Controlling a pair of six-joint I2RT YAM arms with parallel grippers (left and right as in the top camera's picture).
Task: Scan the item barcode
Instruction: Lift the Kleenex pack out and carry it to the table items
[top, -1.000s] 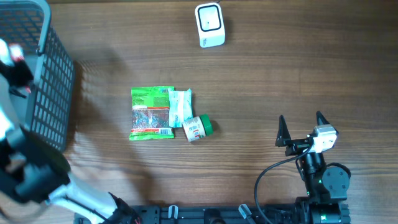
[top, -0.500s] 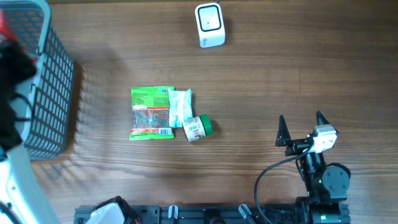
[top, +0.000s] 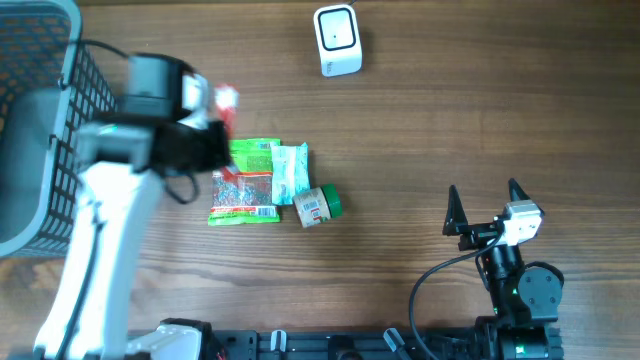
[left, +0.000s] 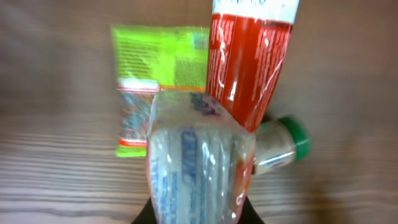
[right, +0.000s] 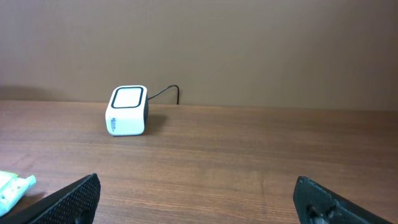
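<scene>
The packet still hangs above the table, so my left gripper will next lower to the right in the overhead view onto the green snack packet's edge (top: 265, 183) (left: 194, 70), then release it.
My left gripper (top: 213, 130) is shut on a red and clear plastic packet (left: 249, 68), whose red end (top: 226, 98) sticks out toward the back. The packet takes up the middle of the left wrist view and hides the fingertips. It hangs above a green snack packet (top: 245, 182), a white packet (top: 290, 170) and a small green-capped bottle (top: 320, 205) lying mid-table. The white barcode scanner (top: 337, 40) stands at the back centre and also shows at the left of the right wrist view (right: 127, 110). My right gripper (top: 487, 205) rests open at the front right, nothing between its fingers.
A grey mesh basket (top: 85, 120) stands at the far left edge, partly under the left arm. The scanner's black cable (right: 168, 92) runs off behind it.
The left arm has swung from over the basket rightward to above the pile mid-table, carrying the red packet. The right arm has not moved.
</scene>
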